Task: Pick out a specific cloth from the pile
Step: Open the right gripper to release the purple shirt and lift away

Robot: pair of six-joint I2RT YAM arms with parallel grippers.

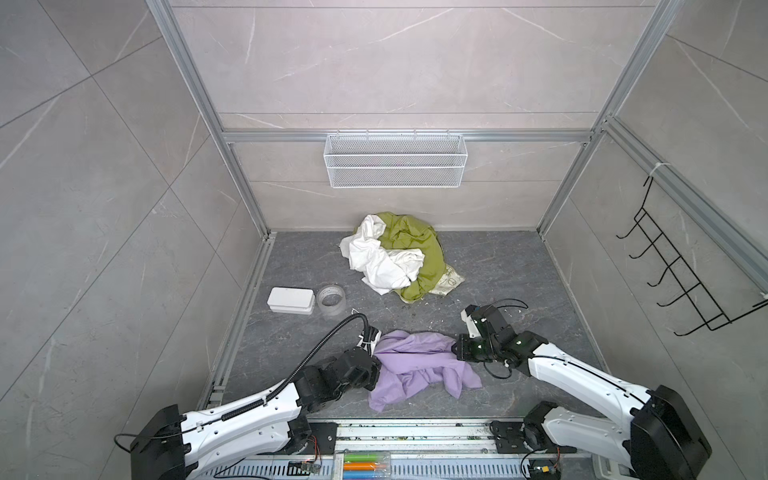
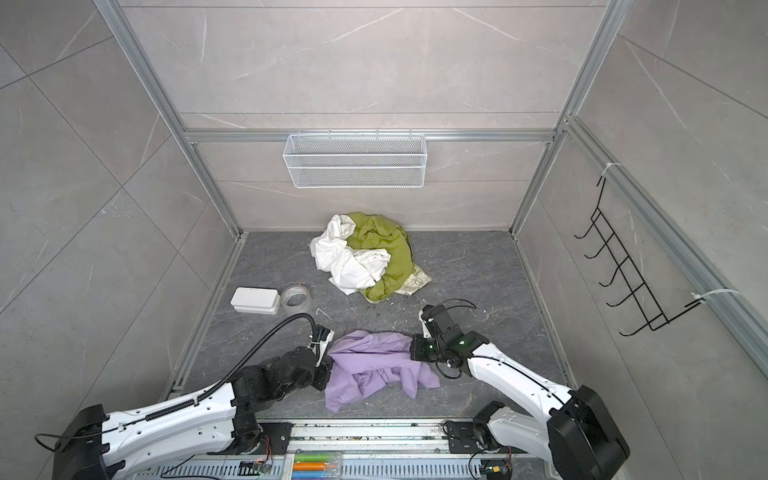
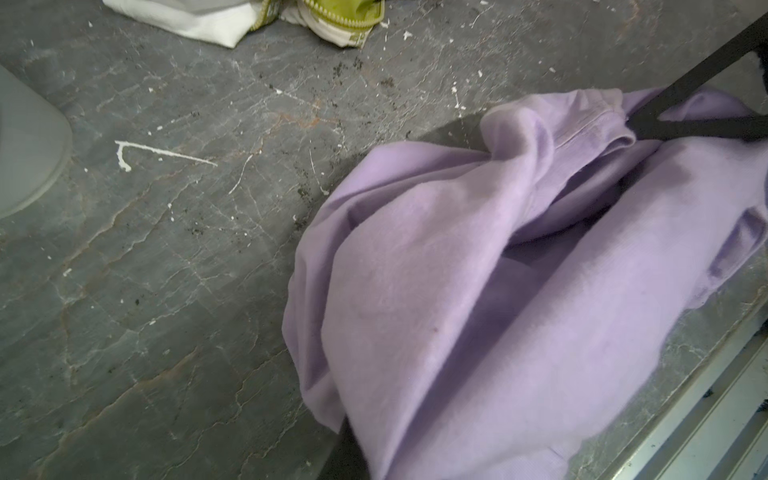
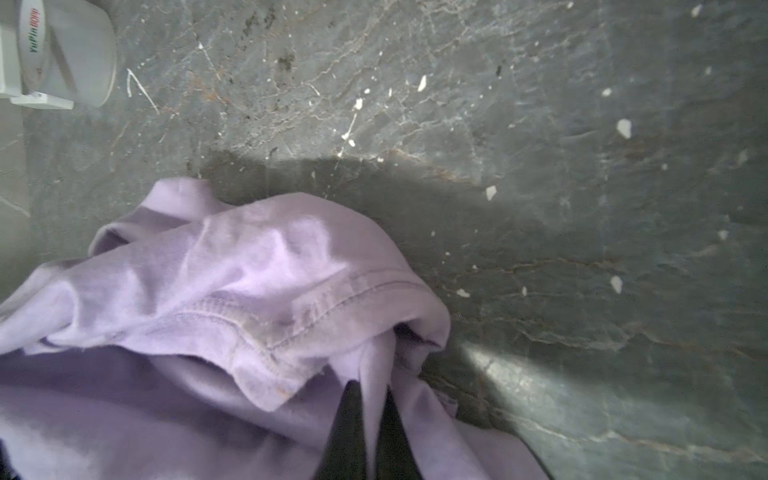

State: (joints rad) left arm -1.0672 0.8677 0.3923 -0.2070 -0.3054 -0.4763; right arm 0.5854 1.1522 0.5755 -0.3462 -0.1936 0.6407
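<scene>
The lavender cloth already lies on the dark floor, so the robot's left gripper should stay low over it and open to let go of the lavender cloth's edge (image 1: 378, 376) (image 3: 380, 457) inside the gripper.
The lavender cloth (image 1: 419, 365) (image 2: 374, 368) lies crumpled on the dark floor near the front, apart from the pile (image 1: 395, 253) (image 2: 361, 253) of white and olive fabric at the back wall. My left gripper (image 1: 375, 356) (image 2: 328, 359) is shut on the cloth's left edge. In the left wrist view the cloth (image 3: 498, 291) covers the jaws, and only one dark finger (image 3: 343, 457) shows. At the cloth's right edge, my right gripper (image 1: 456, 348) (image 2: 411, 348) (image 4: 370, 399) is shut, with a fold of the cloth (image 4: 208, 282) pinched between its black fingers.
A pale printed piece (image 1: 451, 283) sticks out at the pile's right edge. A white box (image 1: 290, 300) and a tape roll (image 1: 331, 300) stand at the left. A white wire basket (image 1: 395, 160) hangs on the back wall and a black hook rack (image 1: 685, 270) on the right wall.
</scene>
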